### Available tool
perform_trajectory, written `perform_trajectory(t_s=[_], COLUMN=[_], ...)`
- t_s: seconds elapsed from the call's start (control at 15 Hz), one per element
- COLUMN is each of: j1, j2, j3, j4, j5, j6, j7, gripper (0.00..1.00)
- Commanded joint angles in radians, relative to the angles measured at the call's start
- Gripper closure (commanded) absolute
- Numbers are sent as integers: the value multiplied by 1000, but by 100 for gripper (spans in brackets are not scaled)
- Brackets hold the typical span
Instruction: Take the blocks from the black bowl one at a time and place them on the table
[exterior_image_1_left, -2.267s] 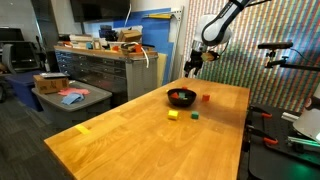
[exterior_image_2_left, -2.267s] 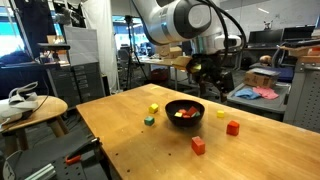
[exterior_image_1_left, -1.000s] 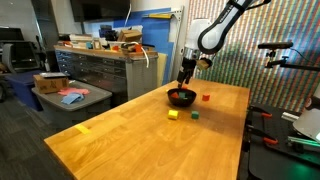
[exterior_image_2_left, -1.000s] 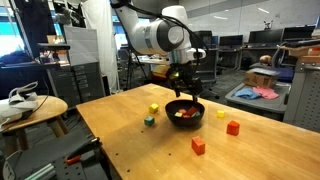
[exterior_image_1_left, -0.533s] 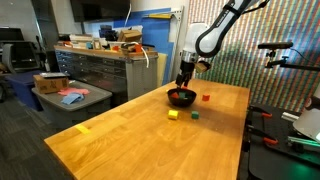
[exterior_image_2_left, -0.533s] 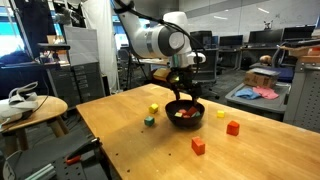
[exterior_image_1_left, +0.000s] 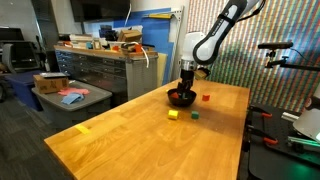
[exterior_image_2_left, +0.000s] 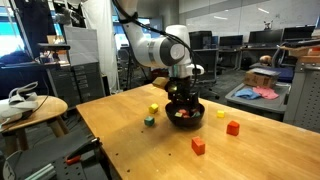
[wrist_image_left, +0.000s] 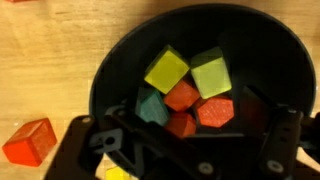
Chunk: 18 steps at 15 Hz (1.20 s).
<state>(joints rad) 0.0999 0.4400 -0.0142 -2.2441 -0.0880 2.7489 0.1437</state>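
My gripper lowers and grabs the yellow-green block next, since the block lies below it, slightly to its right in the wrist view.
The black bowl holds several blocks: a yellow one, a yellow-green one, a teal one and red ones. My gripper is open, its fingers straddling the pile just above it, holding nothing. In both exterior views the gripper hangs straight down into the bowl. Out on the table lie a yellow block, a green block and a red block.
In the second exterior view more loose blocks surround the bowl: two yellow, one green, two red. A yellow tape strip lies nearer the table's front. A grey workbench stands beyond the table.
The arm has come down over the bowl, bringing the open gripper from above the rim to just over the blocks. The blocks have not moved.
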Motion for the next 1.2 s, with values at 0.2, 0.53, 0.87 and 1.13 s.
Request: perform_trajectory(t_s=[0.2,0.53,0.87,1.13], j1=[6,17,47,69], j2=[99,105,107,85], j3=[28,12,-13,-34], j4=[107,138,144,133], j5=[36,21,-5,-22], j6=[-115,-164,-156,-143], j7=[-6,14,61,87], gripper=[0,48,85,84])
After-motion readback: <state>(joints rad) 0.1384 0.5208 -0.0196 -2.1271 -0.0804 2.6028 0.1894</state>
